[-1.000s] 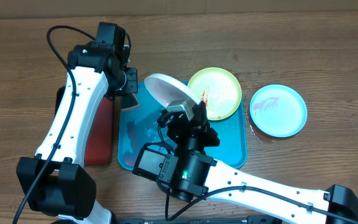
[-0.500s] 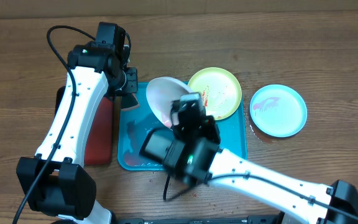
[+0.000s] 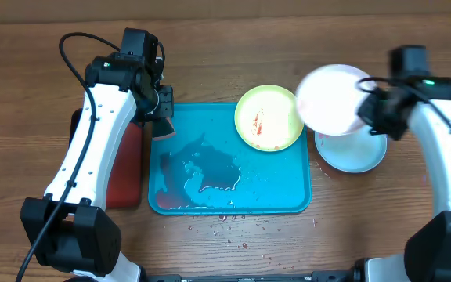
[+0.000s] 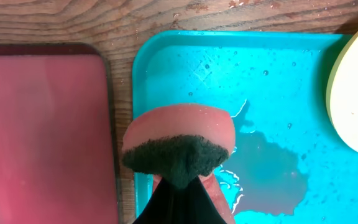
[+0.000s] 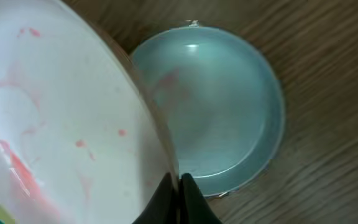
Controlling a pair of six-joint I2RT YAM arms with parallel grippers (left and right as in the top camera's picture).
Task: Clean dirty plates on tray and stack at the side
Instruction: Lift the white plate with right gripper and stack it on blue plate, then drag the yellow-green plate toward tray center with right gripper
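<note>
I will lower my right gripper next and move it away from the tray, to level the white plate (image 3: 331, 98), which hangs off-center, on top of the light blue plate (image 3: 358, 153).
My right gripper (image 5: 178, 182) is shut on the rim of the white plate (image 3: 331, 98) (image 5: 61, 124), which still has faint red smears, and holds it tilted above the light blue plate (image 3: 358, 153) (image 5: 219, 102) lying on the wood right of the tray. The yellow-green plate (image 3: 268, 117) with red sauce sits on the top right corner of the turquoise tray (image 3: 284, 196); its edge shows in the left wrist view (image 4: 356, 99). My left gripper (image 3: 161, 117) (image 4: 180, 183) is shut on a pink sponge with a dark scouring side (image 4: 179, 140), over the tray's top left corner (image 4: 166, 56).
A dark red tray (image 3: 124, 168) (image 4: 42, 130) lies left of the turquoise tray. A puddle of reddish water (image 3: 206, 168) covers the turquoise tray's left half. Droplets and crumbs (image 3: 225, 223) dot the wood below the tray.
My right arm has swung from over the tray to the right with the white plate, which now hangs above the light blue plate. The left arm has not moved.
</note>
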